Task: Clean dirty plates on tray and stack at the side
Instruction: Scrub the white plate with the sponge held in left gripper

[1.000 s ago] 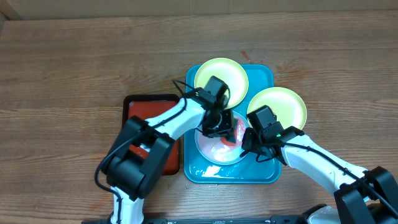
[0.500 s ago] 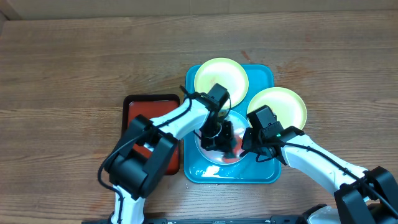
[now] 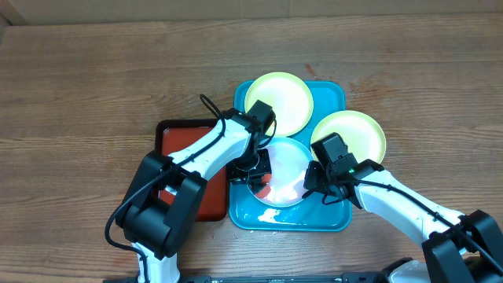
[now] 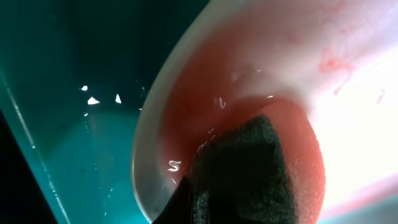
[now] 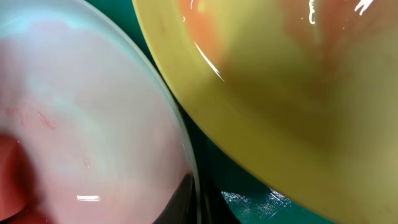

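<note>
The red tray is to the left of my left gripper in the overhead view. I need to lift that gripper, move it over the tray and lower it to let go of the sponge.
The turquoise tray holds three plates. A yellow-green plate lies at the back. Another yellow-green plate, smeared orange in the right wrist view, overhangs the right rim. The light blue plate sits in the middle with a reddish smear at its left side. My left gripper is shut on a dark sponge pressed onto that smear. My right gripper is shut on the blue plate's right rim.
A smaller red tray with a black rim lies directly left of the turquoise tray, partly under my left arm. Wet film glistens on the turquoise tray's floor. Bare wooden table surrounds both trays.
My left gripper has swept the sponge from the blue plate's right-centre across to its left edge. The red stain on the plate's right side is gone. The right gripper has stayed put.
</note>
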You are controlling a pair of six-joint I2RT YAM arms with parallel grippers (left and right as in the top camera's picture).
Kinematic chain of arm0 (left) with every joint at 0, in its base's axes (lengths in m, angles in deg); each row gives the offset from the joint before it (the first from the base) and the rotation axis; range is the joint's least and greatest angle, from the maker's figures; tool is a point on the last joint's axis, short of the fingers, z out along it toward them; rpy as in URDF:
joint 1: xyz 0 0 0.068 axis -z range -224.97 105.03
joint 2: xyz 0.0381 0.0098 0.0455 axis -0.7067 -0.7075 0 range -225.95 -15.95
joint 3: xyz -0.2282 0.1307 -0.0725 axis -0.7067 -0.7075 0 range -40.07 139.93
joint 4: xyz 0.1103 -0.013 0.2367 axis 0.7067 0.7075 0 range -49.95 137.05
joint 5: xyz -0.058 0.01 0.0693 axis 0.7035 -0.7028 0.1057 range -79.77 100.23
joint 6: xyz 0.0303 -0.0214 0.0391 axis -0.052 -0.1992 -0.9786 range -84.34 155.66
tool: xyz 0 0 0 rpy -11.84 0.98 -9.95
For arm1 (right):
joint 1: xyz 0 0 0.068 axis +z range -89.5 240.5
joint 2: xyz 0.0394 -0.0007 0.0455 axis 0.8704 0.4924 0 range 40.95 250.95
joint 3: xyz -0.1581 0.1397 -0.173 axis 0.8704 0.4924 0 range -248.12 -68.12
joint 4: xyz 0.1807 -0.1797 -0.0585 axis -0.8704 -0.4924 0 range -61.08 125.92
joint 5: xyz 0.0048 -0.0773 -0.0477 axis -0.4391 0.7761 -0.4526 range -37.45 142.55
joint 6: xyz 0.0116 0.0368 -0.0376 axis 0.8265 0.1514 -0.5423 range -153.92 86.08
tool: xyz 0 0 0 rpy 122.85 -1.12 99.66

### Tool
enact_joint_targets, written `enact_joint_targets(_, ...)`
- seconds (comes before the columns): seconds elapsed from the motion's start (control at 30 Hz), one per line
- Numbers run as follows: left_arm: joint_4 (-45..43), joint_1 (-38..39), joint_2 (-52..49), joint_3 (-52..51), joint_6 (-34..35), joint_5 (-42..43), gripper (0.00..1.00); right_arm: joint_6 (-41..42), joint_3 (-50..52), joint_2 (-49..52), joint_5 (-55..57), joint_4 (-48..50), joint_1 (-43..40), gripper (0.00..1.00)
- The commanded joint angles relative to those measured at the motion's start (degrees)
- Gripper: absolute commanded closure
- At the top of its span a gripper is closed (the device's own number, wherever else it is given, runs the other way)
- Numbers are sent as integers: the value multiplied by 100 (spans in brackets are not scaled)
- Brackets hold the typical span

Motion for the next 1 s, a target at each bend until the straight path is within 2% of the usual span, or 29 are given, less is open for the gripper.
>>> enact_joint_targets(0.0,-481,-175,-142,-59,-138,-590,96,-26,13,109,160,-98,15,96)
enact_joint_targets(0.2,-1635,-79,-175,-136,-212,1226,96,-133,13,109,157,-118,15,96)
enact_joint_targets(0.3,-2076,101,-229,-181,-114,1622,96,-144,13,109,157,-122,15,96)
enact_joint_targets(0.47,-2671,474,-306,-184,-42,1648,96,-151,13,109,157,-122,15,96)
enact_joint_targets(0.7,-2463,396,-330,-179,-37,990,96,-153,13,109,160,-162,15,96)
enact_joint_targets(0.97,-745,-129,-221,92,214,-756,96,-151,13,109,157,-160,15,96)
